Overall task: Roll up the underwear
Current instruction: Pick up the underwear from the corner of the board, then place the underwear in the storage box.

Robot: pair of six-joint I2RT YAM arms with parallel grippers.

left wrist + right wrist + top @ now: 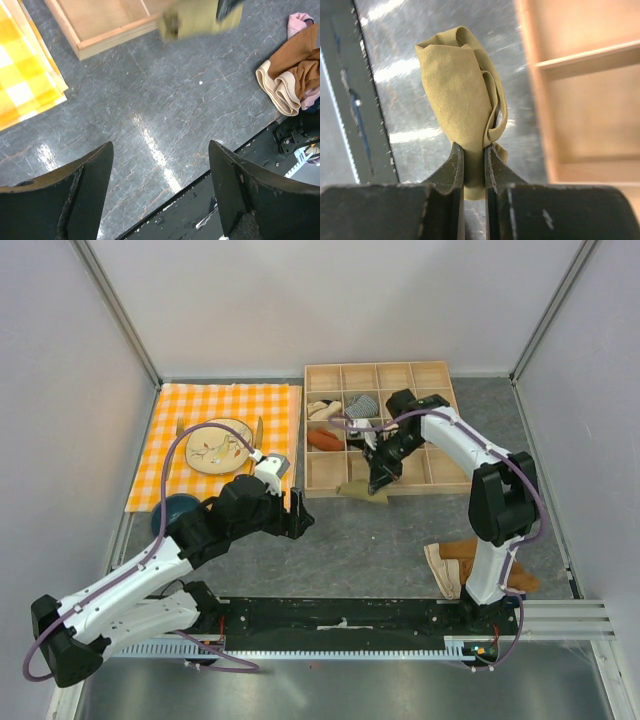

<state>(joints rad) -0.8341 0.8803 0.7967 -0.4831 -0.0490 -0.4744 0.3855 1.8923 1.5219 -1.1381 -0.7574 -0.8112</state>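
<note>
The box's empty corner section is slightly further up and to the left in the top view. My right gripper will next swing the bundle [200, 22] over it, lower it and let go.
The olive-khaki underwear [462, 90] hangs as a rolled bundle from my right gripper [474, 150], which is shut on its lower end. From above, the underwear [362, 491] sits just off the front edge of the wooden compartment box [440, 373], with the right gripper [379, 478] over it. The left wrist view catches the bundle [200, 22] blurred at the top. My left gripper [160, 150] is open and empty, hovering above bare grey table left of centre; in the top view the left gripper [298, 515] points right.
An orange checked cloth [170, 420] with a plate [219, 446] lies at the back left. The box holds several rolled garments [325, 438]. A pile of rust-brown, cream and pink garments [462, 562] lies by the right arm's base. A blue bowl [178, 510] sits near the left arm.
</note>
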